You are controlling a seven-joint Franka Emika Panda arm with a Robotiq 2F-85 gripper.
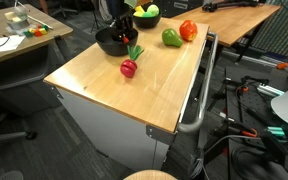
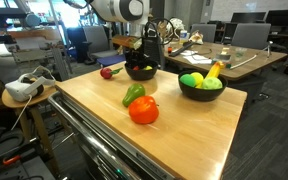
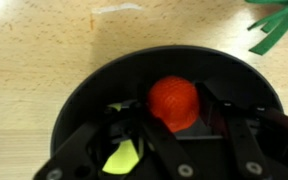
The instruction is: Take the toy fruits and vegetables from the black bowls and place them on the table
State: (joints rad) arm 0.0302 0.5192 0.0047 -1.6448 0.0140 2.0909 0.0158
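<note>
The red toy (image 3: 172, 100) comes up and out in my gripper next, goes past the bowl's rim, then down for release on the bare tabletop beside the radish.
My gripper (image 3: 174, 112) reaches down into a black bowl (image 3: 84, 95). Its jaws straddle a red round toy (image 3: 172, 100), closed on it from both sides. A yellow-green piece (image 3: 122, 158) lies beside it in the same bowl. In both exterior views the gripper (image 1: 119, 30) (image 2: 142, 58) stands over this bowl (image 1: 109, 47) (image 2: 139, 75). A second black bowl (image 2: 184, 92) holds a banana (image 2: 214, 71) and yellow-green fruits (image 2: 192, 80). On the table (image 2: 199, 135) lie a radish (image 1: 129, 67), a green pear (image 2: 133, 94) and a red tomato (image 2: 143, 111).
The radish's green leaves (image 3: 276, 28) show at the top right of the wrist view. A metal bar handle (image 1: 199, 95) runs along one table side. Other desks, chairs and cables surround the table. A white headset (image 2: 22, 88) rests on a side stand.
</note>
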